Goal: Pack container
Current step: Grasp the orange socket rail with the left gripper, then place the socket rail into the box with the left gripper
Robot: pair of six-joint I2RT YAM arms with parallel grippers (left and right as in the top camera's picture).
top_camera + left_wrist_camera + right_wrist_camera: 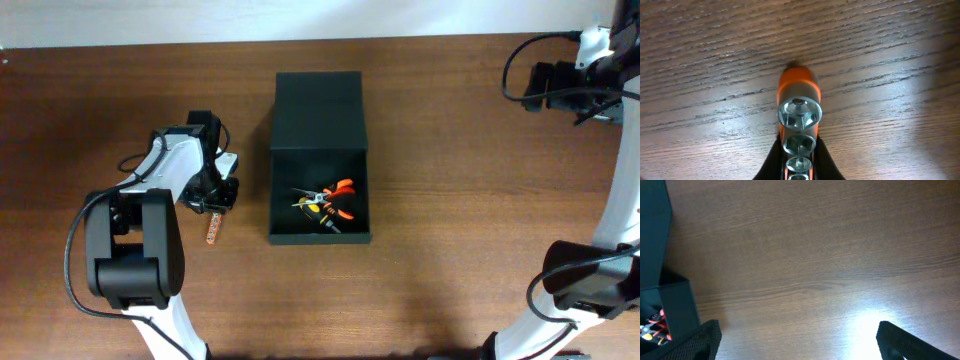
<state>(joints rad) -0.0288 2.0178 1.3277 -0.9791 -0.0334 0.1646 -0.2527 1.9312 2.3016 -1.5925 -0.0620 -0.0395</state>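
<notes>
The box's bare lid-side bottom is to the right of my left gripper in the overhead view, so my left gripper should lift over the box's side, turn, go down and let go of the orange bar (pixel 799 112).
The container (pixel 320 238) is a dark green-black box at the table's middle, with its flap lid (pixel 320 110) folded back flat. Inside lie orange-handled pliers (pixel 335 197) and other small tools. My left gripper (pixel 213 204) is left of the box, shut on an orange rail of metal sockets (pixel 212 231) low over the wood. In the left wrist view my fingers (pixel 799 167) clamp the rail (pixel 799 112) from both sides. My right gripper (pixel 538 85) is open and empty at the far right back. Its wrist view shows the fingers (pixel 797 342) wide apart and the box corner (pixel 675 305).
The brown wooden table (pixel 470 200) runs to a pale wall at the back. Black cables loop round the right arm (pixel 610 60) at the back right. The left arm's base (pixel 135 260) stands at the front left.
</notes>
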